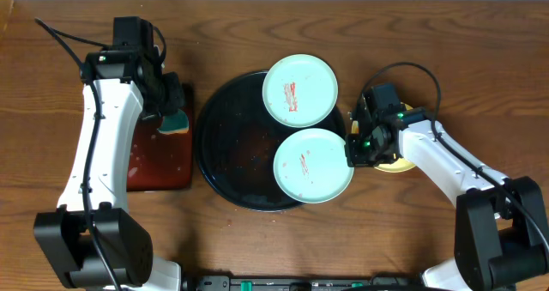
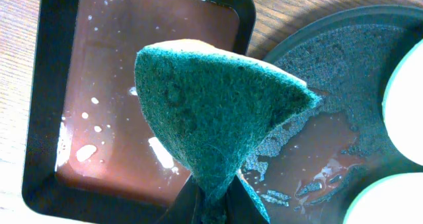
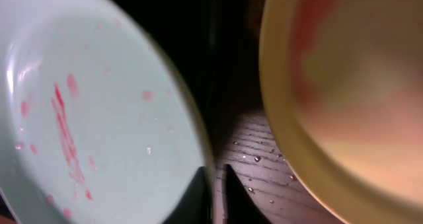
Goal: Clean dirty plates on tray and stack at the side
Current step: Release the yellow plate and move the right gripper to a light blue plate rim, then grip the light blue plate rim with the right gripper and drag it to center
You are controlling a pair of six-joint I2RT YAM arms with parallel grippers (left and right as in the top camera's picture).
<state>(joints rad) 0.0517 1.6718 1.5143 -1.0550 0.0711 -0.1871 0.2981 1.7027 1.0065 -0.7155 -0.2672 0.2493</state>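
The near plate hangs over the black tray's edge. My right gripper needs to carry it to the left in the overhead view, then let go of it on the bare part.
Two mint-blue plates with red smears are at the black round tray (image 1: 225, 154): a far plate (image 1: 299, 90) lying on it and a near plate (image 1: 313, 166) held over its edge. My right gripper (image 1: 351, 145) is shut on the near plate's right rim. In the right wrist view that rim sits between my right gripper's (image 3: 215, 174) fingertips, with the smeared near plate (image 3: 92, 118) to the left. The yellow plate (image 3: 344, 85) lies on the wood just right of it, mostly hidden under my arm overhead (image 1: 393, 166). My left gripper (image 2: 213, 199) is shut on a folded green sponge (image 2: 211, 105), held over the gap between the two trays.
A rectangular dark reddish tray (image 1: 159, 166) with white droplets lies left of the black tray. The black tray's bare part (image 2: 330, 72) is wet, with specks. Water drops dot the wood (image 3: 258, 178) between the near plate and the yellow plate.
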